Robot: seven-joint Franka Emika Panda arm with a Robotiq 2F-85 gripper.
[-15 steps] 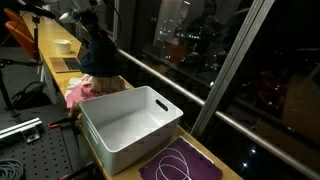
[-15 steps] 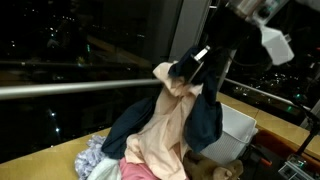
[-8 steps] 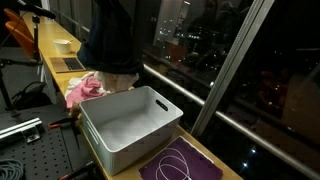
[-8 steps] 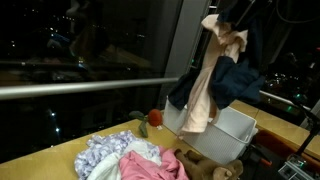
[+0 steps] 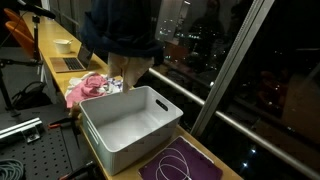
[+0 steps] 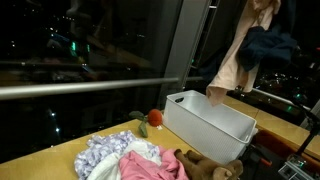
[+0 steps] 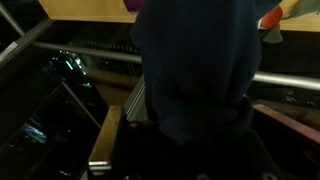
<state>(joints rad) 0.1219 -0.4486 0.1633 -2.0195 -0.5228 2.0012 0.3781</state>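
Note:
The dark blue garment [image 5: 118,28] still hangs high above the white plastic bin, so I will lower my gripper toward the bin's open middle and release it there.
A dark blue garment [image 5: 118,28] and a peach garment [image 6: 238,62] hang together high in the air, bunched at the top. In both exterior views they hang over the white plastic bin [image 5: 132,128], and the peach hem dangles just above its far rim [image 6: 214,98]. The gripper holds them from above. Its fingers are out of frame in both exterior views. In the wrist view the dark blue cloth [image 7: 192,70] covers the fingers and fills the middle of the picture.
A pile of pink and pale clothes [image 6: 120,160] lies on the wooden table next to a brown soft toy [image 6: 200,166] and a red object [image 6: 154,118]. A purple mat with a white cable [image 5: 182,163] lies beside the bin. A window and railing [image 5: 215,90] run close behind.
The garments rose off the clothes pile and swung sideways to hang over the bin. The pile on the table is now uncovered.

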